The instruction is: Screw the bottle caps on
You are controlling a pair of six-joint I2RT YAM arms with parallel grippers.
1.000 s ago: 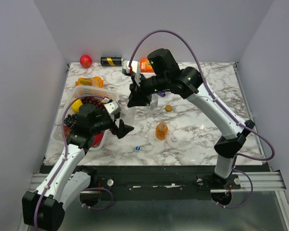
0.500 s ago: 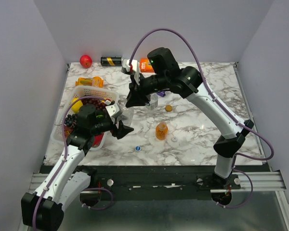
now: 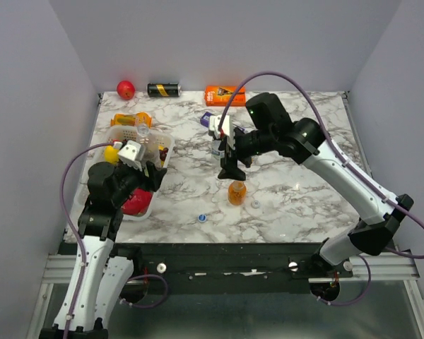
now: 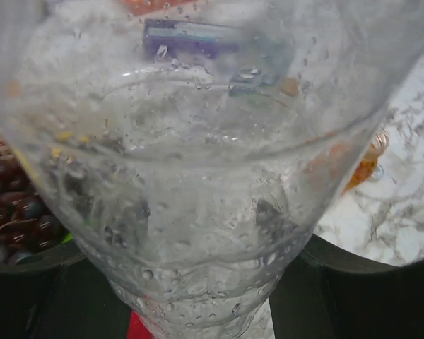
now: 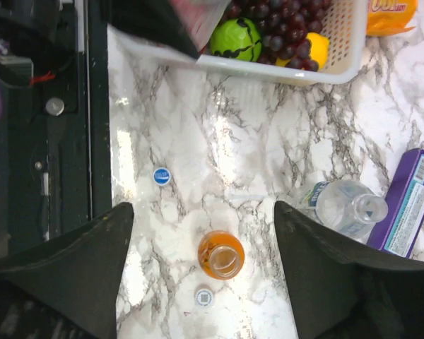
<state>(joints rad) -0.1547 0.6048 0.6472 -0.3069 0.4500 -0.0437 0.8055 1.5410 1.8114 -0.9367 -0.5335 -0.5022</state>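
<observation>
I will move my right gripper down, back and to the left in the top view next, onto the blue cap (image 3: 202, 218) (image 5: 162, 176), because it lies loose with bare marble around it.
My left gripper (image 3: 152, 169) is shut on a clear bottle (image 3: 144, 135) and holds it over the basket's back right part. That wet bottle (image 4: 198, 176) fills the left wrist view, so the fingers there barely show. My right gripper (image 3: 231, 167) hangs open above the short orange bottle (image 3: 236, 191), which stands uncapped between the spread fingers (image 5: 92, 261) in the right wrist view (image 5: 221, 255). A whitish cap (image 5: 203, 298) lies just beside it, and a blue cap (image 5: 162, 176) lies further left. A labelled clear bottle (image 5: 346, 205) stands to the right.
A white basket (image 3: 120, 131) of grapes and fruit sits at the left, with an orange snack bag (image 3: 132, 120) behind it. A purple box (image 5: 410, 205) lies by the labelled bottle. An orange box (image 3: 224, 94), a black can (image 3: 163, 89) and a red apple (image 3: 126, 89) line the back edge.
The right gripper opened, let go of the clear bottle's top and swung right over the orange bottle. The left gripper closed on the clear bottle and drew it back left toward the basket.
</observation>
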